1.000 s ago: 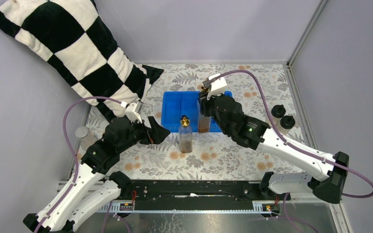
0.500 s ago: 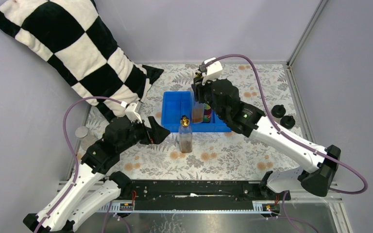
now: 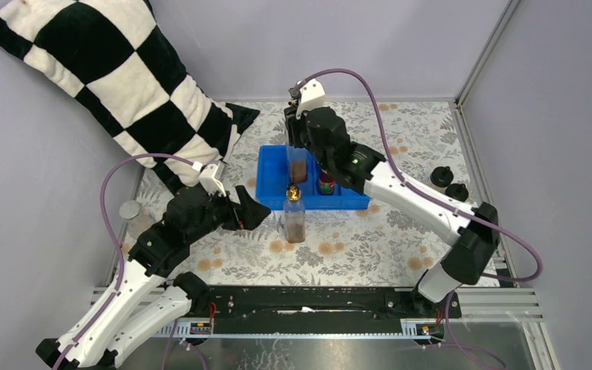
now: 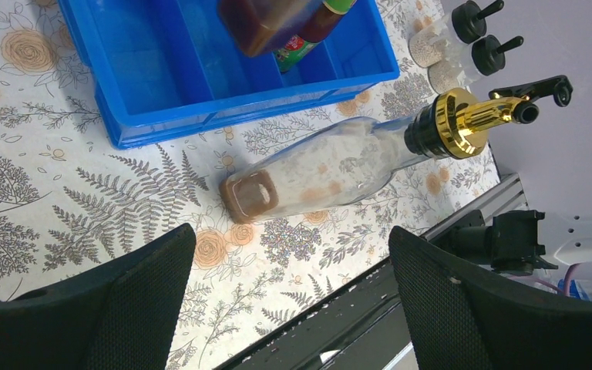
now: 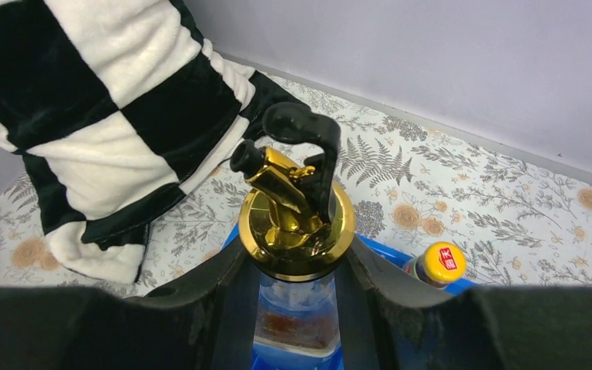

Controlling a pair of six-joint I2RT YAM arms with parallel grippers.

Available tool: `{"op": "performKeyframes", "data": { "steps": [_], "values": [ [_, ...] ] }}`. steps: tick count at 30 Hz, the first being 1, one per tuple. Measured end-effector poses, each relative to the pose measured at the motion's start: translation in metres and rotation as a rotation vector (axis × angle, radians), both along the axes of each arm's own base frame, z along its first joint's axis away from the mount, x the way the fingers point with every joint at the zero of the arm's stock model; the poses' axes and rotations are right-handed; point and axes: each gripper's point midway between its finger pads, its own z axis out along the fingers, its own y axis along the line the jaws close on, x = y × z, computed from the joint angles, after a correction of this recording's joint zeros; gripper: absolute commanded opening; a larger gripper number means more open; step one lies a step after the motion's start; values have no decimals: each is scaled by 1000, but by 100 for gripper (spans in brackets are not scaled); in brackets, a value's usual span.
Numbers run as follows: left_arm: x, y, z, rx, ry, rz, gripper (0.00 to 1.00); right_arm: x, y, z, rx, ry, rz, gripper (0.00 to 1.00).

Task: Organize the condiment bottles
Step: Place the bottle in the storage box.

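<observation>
The open tray slot (image 3: 302,165) beside the dark bottle is below the gold-spouted bottle. The robot's right gripper will next move slightly outward, lower the gold-spouted bottle into the slot and let go.
My right gripper (image 3: 301,154) (image 5: 297,287) is shut on the neck of a clear gold-spouted bottle (image 3: 299,169) (image 5: 296,220) with brown liquid. It holds the bottle upright over the blue tray (image 3: 272,179). One dark yellow-capped bottle (image 3: 326,183) (image 5: 440,264) stands in the tray to its right. The second gold-spouted bottle (image 3: 294,218) (image 4: 331,166) stands on the table in front of the tray. My left gripper (image 3: 251,208) (image 4: 289,239) is open and empty just left of it. Two black-capped shakers (image 3: 448,183) (image 4: 456,46) stand at the right edge. A silver-lidded jar (image 3: 129,210) stands at the far left.
A black-and-white checked pillow (image 3: 116,73) (image 5: 100,116) leans at the back left, its corner near the tray. Grey walls close in the back and both sides. A black rail (image 3: 308,299) runs along the near table edge.
My right gripper has carried the gold-spouted bottle left and farther back, from the tray's front right to over its middle. The left arm has not moved.
</observation>
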Motion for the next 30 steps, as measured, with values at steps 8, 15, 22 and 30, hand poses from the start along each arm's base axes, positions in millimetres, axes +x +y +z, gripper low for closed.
{"op": "performKeyframes", "data": {
  "steps": [8, 15, 22, 30],
  "values": [
    [-1, -1, 1, -2, -2, -7, 99, 35, 23, -15, -10, -10, -20, 23],
    [-2, -2, 1, -2, -3, -10, 99, 62, 15, -37, -43, 0, -58, 23],
    [-2, -2, 1, -2, -3, -11, 99, 84, -11, -35, -29, -2, -120, 22],
    [-3, -2, 1, -2, -4, -15, 99, 94, -12, -39, -14, -4, -121, 22]
  ]
}}
